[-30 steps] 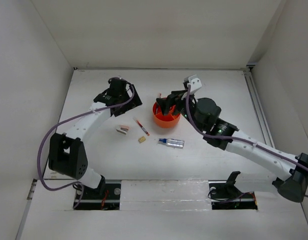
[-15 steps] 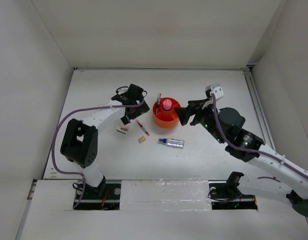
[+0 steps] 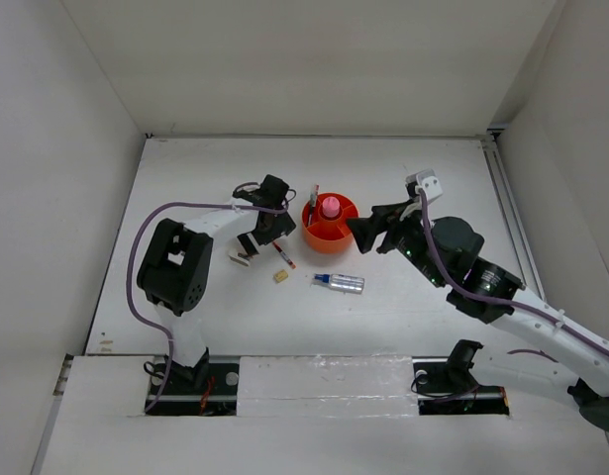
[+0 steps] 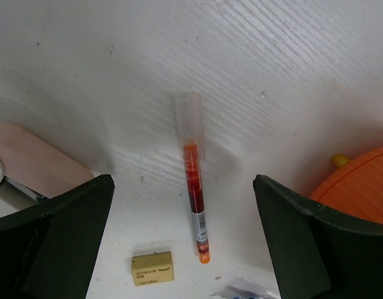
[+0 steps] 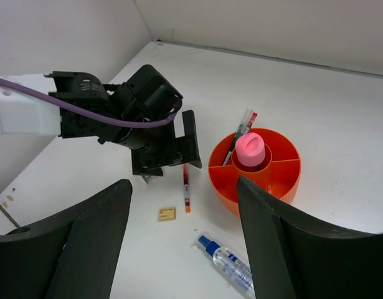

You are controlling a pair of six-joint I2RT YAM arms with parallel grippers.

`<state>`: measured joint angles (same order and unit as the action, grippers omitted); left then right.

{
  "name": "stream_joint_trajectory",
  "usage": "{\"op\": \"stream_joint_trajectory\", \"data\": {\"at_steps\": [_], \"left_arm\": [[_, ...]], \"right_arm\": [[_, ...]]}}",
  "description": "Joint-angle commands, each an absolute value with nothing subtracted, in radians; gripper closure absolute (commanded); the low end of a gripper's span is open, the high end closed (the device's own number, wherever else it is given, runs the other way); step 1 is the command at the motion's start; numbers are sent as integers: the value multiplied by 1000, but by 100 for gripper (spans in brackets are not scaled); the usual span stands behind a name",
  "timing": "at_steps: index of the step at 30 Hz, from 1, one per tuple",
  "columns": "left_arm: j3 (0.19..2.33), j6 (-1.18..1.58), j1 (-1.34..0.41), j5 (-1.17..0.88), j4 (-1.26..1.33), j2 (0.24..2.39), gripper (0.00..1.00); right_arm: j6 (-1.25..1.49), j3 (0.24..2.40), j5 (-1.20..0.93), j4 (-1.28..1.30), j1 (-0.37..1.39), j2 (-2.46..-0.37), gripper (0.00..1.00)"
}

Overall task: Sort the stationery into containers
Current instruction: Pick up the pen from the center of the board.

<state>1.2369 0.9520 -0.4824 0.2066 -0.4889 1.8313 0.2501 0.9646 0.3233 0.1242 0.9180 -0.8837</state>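
The red pen lies below my left gripper, lengthwise between the open fingers, so I will lower that gripper next and pull it back onto the pen's labelled end by the tan cube.
An orange organizer (image 3: 330, 240) stands mid-table with a pink tube (image 3: 330, 206) upright in its central well and a pen (image 3: 313, 194) leaning in a side section. On the table lie a red pen (image 4: 194, 187), a tan cube (image 4: 152, 268), a white-pink stapler (image 3: 243, 257) and a silvery tube with a blue cap (image 3: 341, 283). My left gripper (image 3: 267, 234) hangs open just over the red pen, which lies between its fingers (image 4: 60, 237). My right gripper (image 3: 367, 233) is open and empty, to the right of the organizer (image 5: 266, 190).
White walls close in the table at the back and on both sides. The left arm's purple cable (image 3: 151, 223) loops over the left part of the table. The stapler (image 4: 29, 162) lies right beside the left finger.
My left gripper swung forward and right from the back left, down over the red pen. My right gripper drew back to the right from the organizer, leaving the pink tube in the well.
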Motion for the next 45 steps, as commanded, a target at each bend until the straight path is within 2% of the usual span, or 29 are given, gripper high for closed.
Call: {"op": "stream_joint_trajectory", "data": {"at_steps": [1,4,11,19,29,37,45], "left_arm": [[1244,976,-480,238,-503,1836,7],[1244,976,-480,247,-503,1836,11],[1233,995,-480,233,-512,1809,11],[1253,1063,-572,264,-558,1786,11],[1170,1117,-594,264,-546,1755,13],[1180,1127,-635,264,-565,1773,25],[1212,1158,-666,293,-640,1829,34]], "right_arm": [[272,956,298,106,927,-879,26],[272,956,298,106,927,-879,26],[281,946,288,106,927,-870,26],[290,946,270,106,927,-850,26],[290,928,252,106,927,-801,26],[299,910,233,106,927,-779,27],[310,881,233,106,927,-721,27]]}}
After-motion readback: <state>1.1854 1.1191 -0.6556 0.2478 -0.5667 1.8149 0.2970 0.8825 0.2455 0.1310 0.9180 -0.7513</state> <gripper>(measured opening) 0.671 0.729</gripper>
